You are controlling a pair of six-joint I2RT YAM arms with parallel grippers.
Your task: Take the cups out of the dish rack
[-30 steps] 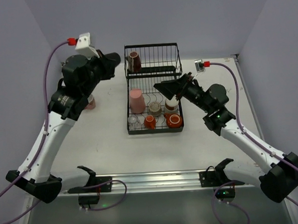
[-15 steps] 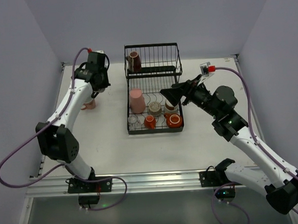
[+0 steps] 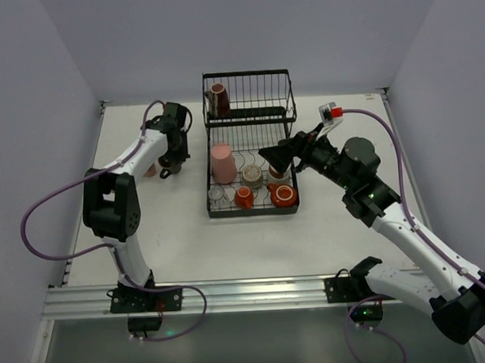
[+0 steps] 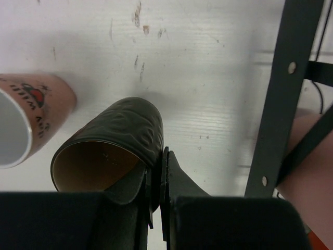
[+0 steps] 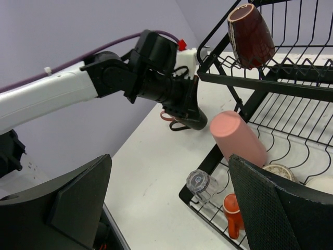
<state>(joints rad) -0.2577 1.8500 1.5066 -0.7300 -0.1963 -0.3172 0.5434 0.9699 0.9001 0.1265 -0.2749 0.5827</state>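
Observation:
The spot on the tabletop beside the pink mug is below the left gripper, so the left gripper should next put the black cup down there and let go of the black cup's rim.
The black wire dish rack [image 3: 255, 211] holds a tall pink tumbler [image 3: 223, 163], a beige cup [image 3: 252, 176], a pale cup [image 3: 279, 171], a clear glass [image 3: 216, 195], two orange-red cups [image 3: 243, 198] [image 3: 284, 195] and a brown mug [image 3: 217, 100] in the rear basket. My left gripper [image 4: 157, 174] is shut on the rim of a black cup [image 4: 125, 130], low over the table left of the rack, beside a pink mug [image 4: 31, 114]. My right gripper [image 5: 170, 161] is open and empty above the right side of the rack's lower tray, over the pale cup [image 5: 202, 183].
The rack's black frame post [image 4: 281, 94] stands close to the right of the black cup. The left arm [image 5: 62, 91] stretches across the table's left side. Purple walls close in the table on three sides.
My left arm has come down and forward with the black cup, from high at the back left to just above the table beside the pink mug. My right gripper has barely shifted.

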